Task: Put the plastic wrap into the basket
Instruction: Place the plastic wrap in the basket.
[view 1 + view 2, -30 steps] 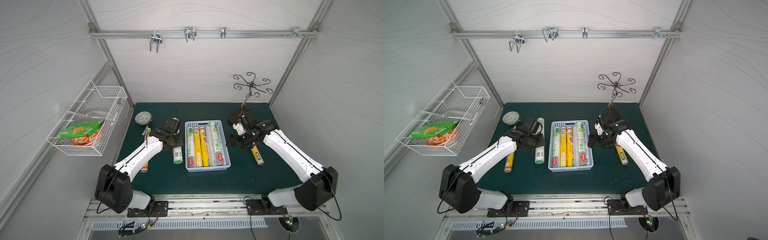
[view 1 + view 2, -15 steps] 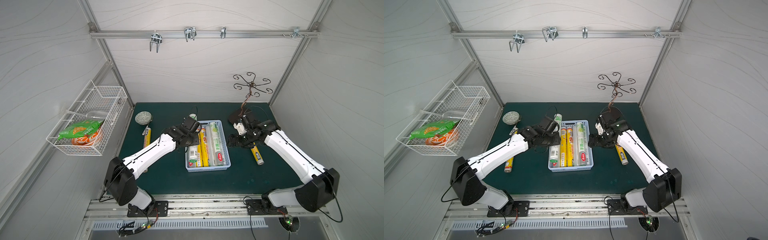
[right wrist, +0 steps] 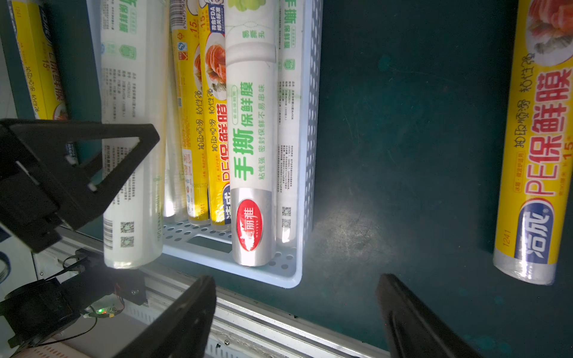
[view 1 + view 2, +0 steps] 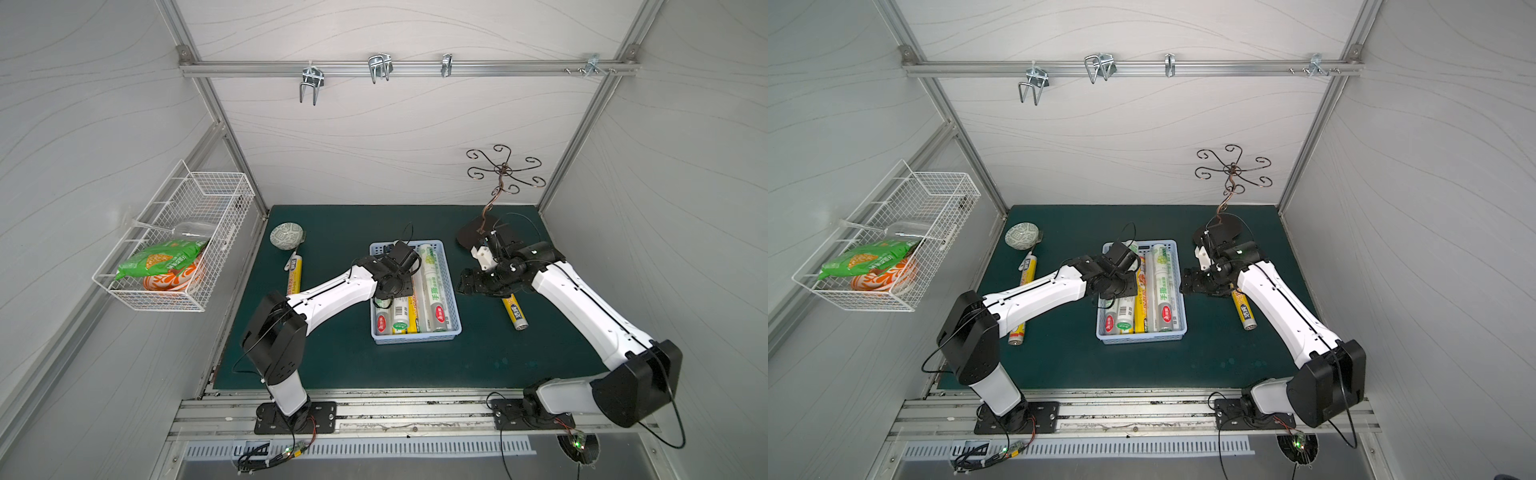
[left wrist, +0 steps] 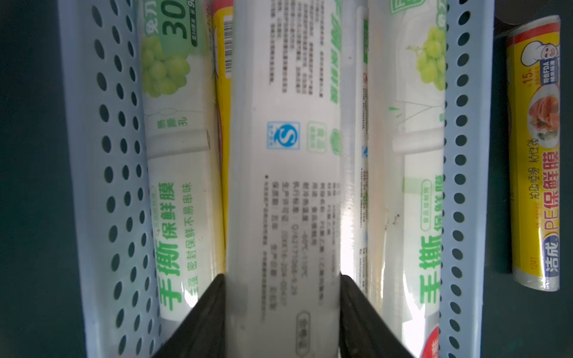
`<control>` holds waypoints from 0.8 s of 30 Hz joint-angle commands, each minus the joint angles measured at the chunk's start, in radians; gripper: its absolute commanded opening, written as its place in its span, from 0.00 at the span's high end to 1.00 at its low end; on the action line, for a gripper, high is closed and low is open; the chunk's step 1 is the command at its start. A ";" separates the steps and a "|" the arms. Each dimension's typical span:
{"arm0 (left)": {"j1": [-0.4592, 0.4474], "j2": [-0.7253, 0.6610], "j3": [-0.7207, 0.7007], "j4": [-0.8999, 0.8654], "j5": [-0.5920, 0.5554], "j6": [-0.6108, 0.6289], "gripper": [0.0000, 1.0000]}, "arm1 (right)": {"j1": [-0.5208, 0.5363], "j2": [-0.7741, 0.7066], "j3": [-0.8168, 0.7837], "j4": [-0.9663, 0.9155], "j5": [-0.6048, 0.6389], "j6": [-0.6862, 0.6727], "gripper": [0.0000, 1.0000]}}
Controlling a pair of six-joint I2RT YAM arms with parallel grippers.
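The left gripper goes down into the basket next and releases the white roll [image 5: 283, 186] lengthwise on the yellow rolls, which lie below the gripper between white rolls.
The light blue basket [image 4: 415, 338] [image 4: 1142, 337] stands mid-mat with several rolls of plastic wrap lying lengthwise in it, yellow [image 3: 214, 124] and white with green print [image 3: 251, 139]. My left gripper [image 5: 282, 276] [image 4: 392, 287] hangs over the basket's left half, shut on a white roll [image 5: 283, 186] [image 3: 133, 155] that runs along the basket, above the others. One yellow roll [image 4: 514, 311] [image 3: 539, 155] lies on the mat right of the basket, another [image 4: 294, 276] left of it. My right gripper [image 3: 297, 279] [image 4: 465, 286] is open and empty, between the basket and the right yellow roll.
A white wire basket [image 4: 178, 249] with food packs hangs on the left wall. A patterned bowl [image 4: 286, 235] sits at the back left of the mat. A metal hook stand [image 4: 498, 174] rises at the back right, behind my right wrist.
My left arm has carried the white roll rightward from the mat left of the basket to above the basket. The right arm has barely moved.
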 commanded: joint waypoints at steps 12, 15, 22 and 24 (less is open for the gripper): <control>-0.007 0.056 0.027 0.124 -0.045 -0.043 0.72 | -0.015 -0.027 -0.023 0.006 -0.018 -0.002 0.14; -0.006 0.072 0.025 0.123 -0.047 -0.040 0.71 | -0.017 -0.027 -0.024 0.005 -0.016 -0.002 0.14; -0.007 0.086 0.016 0.129 -0.043 -0.040 0.61 | -0.023 -0.028 -0.026 0.005 -0.016 -0.007 0.14; -0.007 0.084 0.019 0.120 -0.048 -0.037 0.55 | -0.023 -0.028 -0.025 0.005 -0.016 -0.006 0.14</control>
